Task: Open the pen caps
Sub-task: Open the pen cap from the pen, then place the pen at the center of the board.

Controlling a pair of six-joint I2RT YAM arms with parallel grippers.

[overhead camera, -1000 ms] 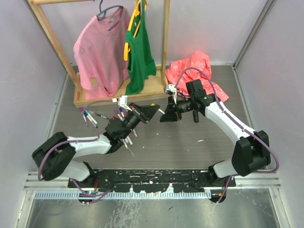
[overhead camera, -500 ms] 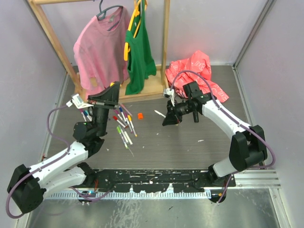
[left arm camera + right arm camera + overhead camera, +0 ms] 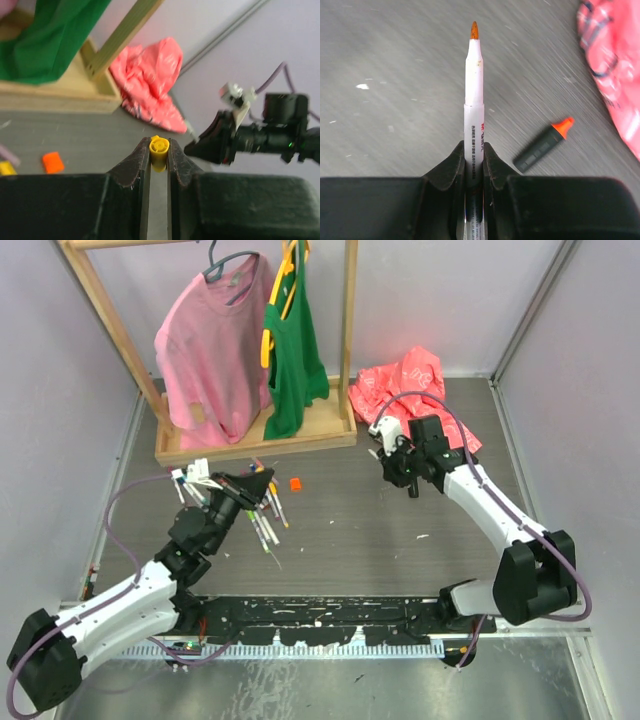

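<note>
I will move my right gripper to the right in the top view, turn it and bring it down beside the black highlighter (image 3: pixel 425 493) to release the white pen, because the pen's tip is bare.
My left gripper (image 3: pixel 159 149) is shut on a small yellow pen cap (image 3: pixel 159 156), gripped at the fingertips with its closed end facing the camera. In the top view it (image 3: pixel 262 480) hovers over the pile of white pens (image 3: pixel 266 523) at the left. My right gripper (image 3: pixel 474 149) is shut on a white pen (image 3: pixel 474 90) with a bare orange tip pointing away; in the top view it (image 3: pixel 386 464) is at the back right. A loose orange cap (image 3: pixel 296 484) lies on the table between the arms and also shows in the left wrist view (image 3: pixel 52 161).
A stubby black highlighter (image 3: pixel 542 145) with an orange end lies on the table right of the held pen. A crumpled red cloth (image 3: pixel 410 390) lies at the back right. A wooden clothes rack (image 3: pixel 255 445) with pink and green shirts stands at the back left.
The two grippers were together at the table's middle, then pulled apart. My left arm swung left and now sits over the pen pile; my right gripper drew back to the right with the pen.
</note>
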